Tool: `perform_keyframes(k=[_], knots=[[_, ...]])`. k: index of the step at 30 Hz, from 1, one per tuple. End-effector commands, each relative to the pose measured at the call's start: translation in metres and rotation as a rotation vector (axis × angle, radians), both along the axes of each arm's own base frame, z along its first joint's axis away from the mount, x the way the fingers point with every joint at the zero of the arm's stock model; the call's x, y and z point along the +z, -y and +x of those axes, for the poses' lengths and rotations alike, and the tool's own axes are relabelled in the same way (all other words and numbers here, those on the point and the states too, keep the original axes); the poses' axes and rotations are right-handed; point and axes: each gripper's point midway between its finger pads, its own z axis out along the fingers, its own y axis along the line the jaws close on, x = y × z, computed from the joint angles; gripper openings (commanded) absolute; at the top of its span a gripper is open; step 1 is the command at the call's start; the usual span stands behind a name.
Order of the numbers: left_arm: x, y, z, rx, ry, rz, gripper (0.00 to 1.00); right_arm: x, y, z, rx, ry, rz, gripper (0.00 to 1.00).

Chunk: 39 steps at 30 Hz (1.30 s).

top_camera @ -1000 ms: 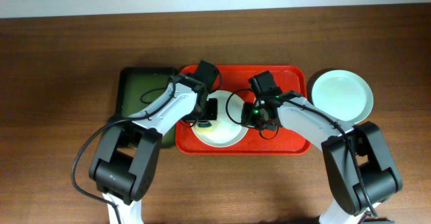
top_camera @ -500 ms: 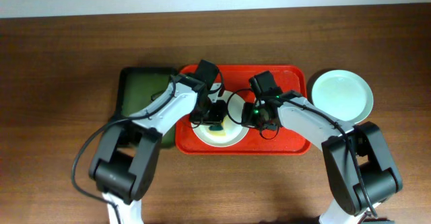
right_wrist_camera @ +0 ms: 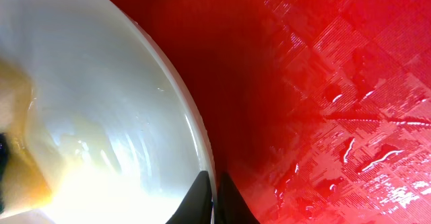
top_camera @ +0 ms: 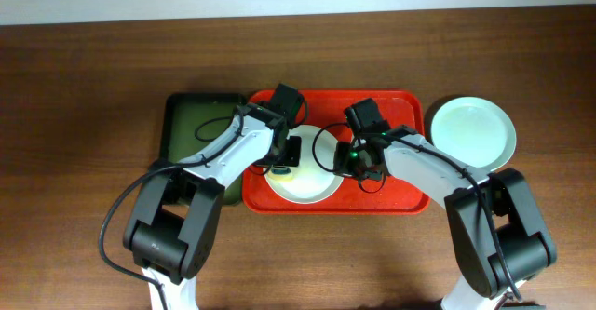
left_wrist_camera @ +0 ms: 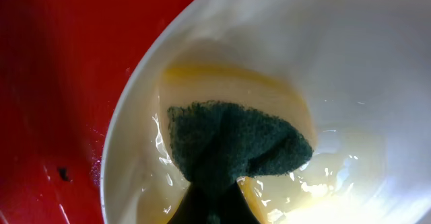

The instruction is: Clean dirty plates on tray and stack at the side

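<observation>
My left gripper will keep wiping toward the plate's middle, then go up past the plate's rim and lower the sponge (left_wrist_camera: 236, 146) into the dark green tray.
A white plate (top_camera: 312, 184) lies on the red tray (top_camera: 396, 196). My left gripper (top_camera: 285, 159) is shut on a dark green sponge (left_wrist_camera: 236, 146) and presses it onto the plate's left inner side (left_wrist_camera: 337, 56), on a wet yellow smear (left_wrist_camera: 222, 83). My right gripper (top_camera: 359, 166) is shut on the plate's right rim (right_wrist_camera: 202, 136), one finger inside and one outside (right_wrist_camera: 215, 198). A pale green plate (top_camera: 471, 133) lies on the table to the right of the tray.
A narrower dark green tray (top_camera: 191, 128) lies against the red tray's left side. The red tray's floor (right_wrist_camera: 337, 96) is wet to the right of the plate. Brown table surrounds both trays.
My left gripper swept the sponge to the right across the plate and is now back at the plate's left side. The right gripper and the plate have not moved.
</observation>
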Motion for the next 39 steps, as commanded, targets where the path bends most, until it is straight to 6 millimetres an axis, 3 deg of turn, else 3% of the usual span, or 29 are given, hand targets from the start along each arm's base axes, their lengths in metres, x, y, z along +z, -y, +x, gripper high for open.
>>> perform_keyframes(k=[1,8,11,13,16,18,21,22,23,25,28,31,35,39], knots=[[-0.023,-0.007,-0.01,0.027,-0.051,0.031,0.0,-0.008,-0.001,-0.01,0.012,-0.029,-0.011,0.05],[-0.038,0.07,-0.069,-0.131,-0.184,-0.256,0.0,-0.008,-0.001,-0.01,0.012,-0.028,-0.011,0.05],[-0.032,0.088,-0.082,-0.198,-0.22,-0.327,0.0,-0.008,-0.001,-0.01,0.012,-0.029,-0.011,0.05],[-0.016,0.092,-0.073,-0.239,-0.193,-0.37,0.0,-0.008,-0.001,-0.01,0.012,-0.029,-0.011,0.05],[0.023,0.058,-0.03,-0.158,-0.033,-0.271,0.0,-0.008,-0.001,-0.011,0.012,-0.032,-0.012,0.05],[0.061,0.019,-0.006,-0.075,0.078,-0.199,0.0,-0.008,-0.001,-0.011,0.012,-0.032,-0.012,0.05],[0.109,-0.033,0.011,0.037,0.214,-0.131,0.0,-0.008,-0.001,-0.011,0.012,-0.032,-0.012,0.05],[0.114,-0.042,0.013,0.057,0.227,-0.116,0.0,-0.008,-0.001,-0.011,0.012,-0.032,-0.012,0.05],[0.117,-0.066,0.014,0.107,0.234,-0.061,0.0,-0.008,-0.001,-0.011,0.012,-0.032,-0.012,0.05],[0.107,-0.104,0.011,0.185,0.199,0.036,0.01,-0.008,0.0,-0.012,0.012,-0.035,-0.013,0.06],[0.09,-0.143,0.003,0.265,0.149,0.115,0.0,-0.008,0.0,-0.012,0.012,-0.035,-0.013,0.06],[0.06,-0.176,-0.01,0.339,0.099,0.161,0.0,-0.008,0.0,-0.012,0.012,-0.035,-0.013,0.06],[0.031,-0.187,-0.009,0.376,0.135,0.144,0.08,-0.008,-0.001,-0.011,0.012,-0.032,-0.012,0.06],[0.026,-0.187,-0.009,0.377,0.14,0.143,0.06,-0.008,-0.001,-0.011,0.012,-0.032,-0.012,0.06]])
